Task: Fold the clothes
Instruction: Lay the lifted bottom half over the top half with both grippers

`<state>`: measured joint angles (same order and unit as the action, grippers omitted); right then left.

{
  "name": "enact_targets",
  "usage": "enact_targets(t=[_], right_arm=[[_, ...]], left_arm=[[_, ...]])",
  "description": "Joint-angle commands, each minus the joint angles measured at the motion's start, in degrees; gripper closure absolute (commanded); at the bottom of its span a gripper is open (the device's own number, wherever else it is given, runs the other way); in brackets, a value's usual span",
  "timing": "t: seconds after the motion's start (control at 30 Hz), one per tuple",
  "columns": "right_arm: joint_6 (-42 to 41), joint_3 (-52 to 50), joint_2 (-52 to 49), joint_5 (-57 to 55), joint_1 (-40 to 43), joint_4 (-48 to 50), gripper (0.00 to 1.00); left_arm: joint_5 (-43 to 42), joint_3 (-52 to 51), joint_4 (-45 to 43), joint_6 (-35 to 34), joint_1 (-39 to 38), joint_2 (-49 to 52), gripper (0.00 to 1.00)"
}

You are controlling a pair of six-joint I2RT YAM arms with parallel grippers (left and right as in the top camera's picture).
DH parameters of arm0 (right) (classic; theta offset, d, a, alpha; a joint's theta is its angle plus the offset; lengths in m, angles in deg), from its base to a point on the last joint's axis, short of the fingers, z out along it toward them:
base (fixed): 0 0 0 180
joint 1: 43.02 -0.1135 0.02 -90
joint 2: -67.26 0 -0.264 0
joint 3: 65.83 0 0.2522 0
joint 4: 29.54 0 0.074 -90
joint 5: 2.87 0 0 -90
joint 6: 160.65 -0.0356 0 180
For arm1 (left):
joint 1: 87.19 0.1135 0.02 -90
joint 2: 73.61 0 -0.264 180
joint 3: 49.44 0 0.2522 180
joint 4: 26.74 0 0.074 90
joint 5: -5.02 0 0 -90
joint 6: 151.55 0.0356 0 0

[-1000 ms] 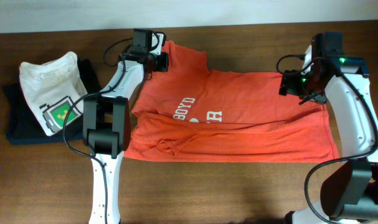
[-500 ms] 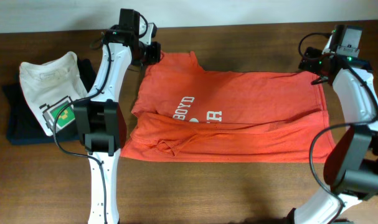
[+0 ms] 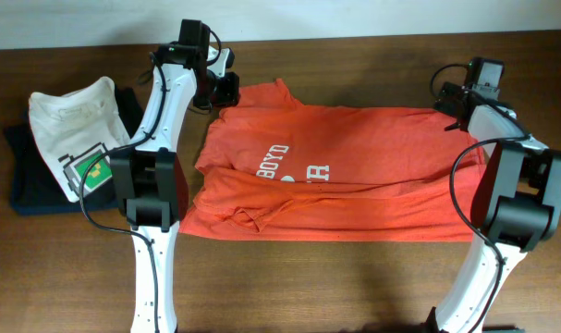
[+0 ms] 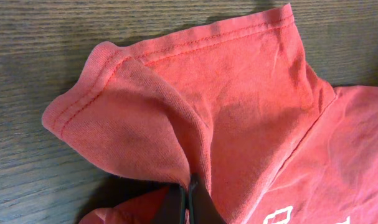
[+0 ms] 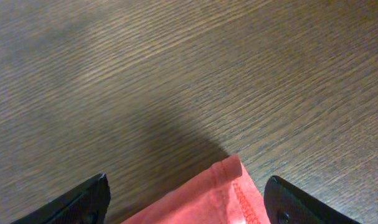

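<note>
The robot's right gripper will next go down over the shirt's far hemmed corner (image 3: 453, 116) (image 5: 227, 179) and close on the tip of that corner, because the corner is already between its two open fingers.
The red-orange T-shirt (image 3: 340, 171) lies spread across the table with white lettering facing up, its lower part folded up in a loose band. My left gripper (image 3: 226, 85) is at the shirt's far left corner, shut on the sleeve fabric (image 4: 176, 112), which bunches up above the jaws (image 4: 189, 199). My right gripper (image 3: 449, 100) is at the shirt's far right corner. Its jaws (image 5: 185, 199) are open, with the hemmed corner (image 5: 229, 177) lying between them on the table.
A white T-shirt with a green pixel graphic (image 3: 77, 134) lies on a dark navy folded garment (image 3: 26, 180) at the left. The brown wooden table (image 3: 354, 277) runs to a pale wall at the far edge.
Both grippers moved outward and back toward the far edge. The right gripper is still open and now stands over the shirt's corner.
</note>
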<state>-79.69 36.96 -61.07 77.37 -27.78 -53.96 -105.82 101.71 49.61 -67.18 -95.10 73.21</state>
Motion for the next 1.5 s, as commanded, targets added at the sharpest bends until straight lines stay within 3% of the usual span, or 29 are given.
enact_targets(t=[0.0,0.1,0.17,0.27,0.3,0.5,0.57,0.73,0.93,1.03,1.23,1.47], right_arm=[[-0.6,0.5,-2.4,-1.9,0.5,0.7,0.19],[-0.9,0.5,-3.3,-1.9,0.5,0.5,0.44],[-0.9,0.6,-3.3,-1.9,0.6,0.6,0.72],[-1.0,0.7,-3.2,-5.3,0.7,0.0,0.92],[-0.9,1.1,-3.0,-6.9,0.7,-1.6,0.95],[-1.6,5.9,0.7,-7.2,2.2,-15.3,0.96],[-1.6,9.0,2.6,-5.9,2.4,-24.2,0.96],[-2.3,14.6,5.4,-2.8,2.4,-42.9,0.96],[-2.4,20.8,7.6,-2.4,2.4,-62.9,0.96],[-2.4,20.9,8.1,-2.4,2.4,-72.0,0.95],[-2.4,20.9,8.1,0.3,2.5,-80.4,0.95],[-2.4,20.9,8.1,0.1,3.6,-86.5,0.95]], left_arm=[[-0.8,0.8,0.1,-0.3,0.1,0.1,1.00],[-0.8,0.8,0.2,-0.3,0.1,0.1,0.99],[-0.8,0.8,0.3,-0.3,0.1,0.1,0.99],[-0.8,0.8,1.7,-0.3,0.1,0.1,1.00],[-0.9,0.8,2.7,-0.3,0.1,0.1,0.99],[-6.1,3.1,8.2,-0.3,0.1,-1.5,0.99],[-7.9,3.4,8.9,-0.3,0.1,-4.0,0.99],[-7.3,3.4,15.6,-0.3,0.2,-8.7,1.00],[-2.7,3.4,32.4,2.0,0.1,-9.2,0.99],[-2.1,2.9,34.2,3.8,-0.9,-9.6,1.00],[6.3,-2.7,34.2,1.9,-4.2,-14.3,0.99],[10.1,-17.6,34.1,1.8,-5.1,-23.3,1.00]])
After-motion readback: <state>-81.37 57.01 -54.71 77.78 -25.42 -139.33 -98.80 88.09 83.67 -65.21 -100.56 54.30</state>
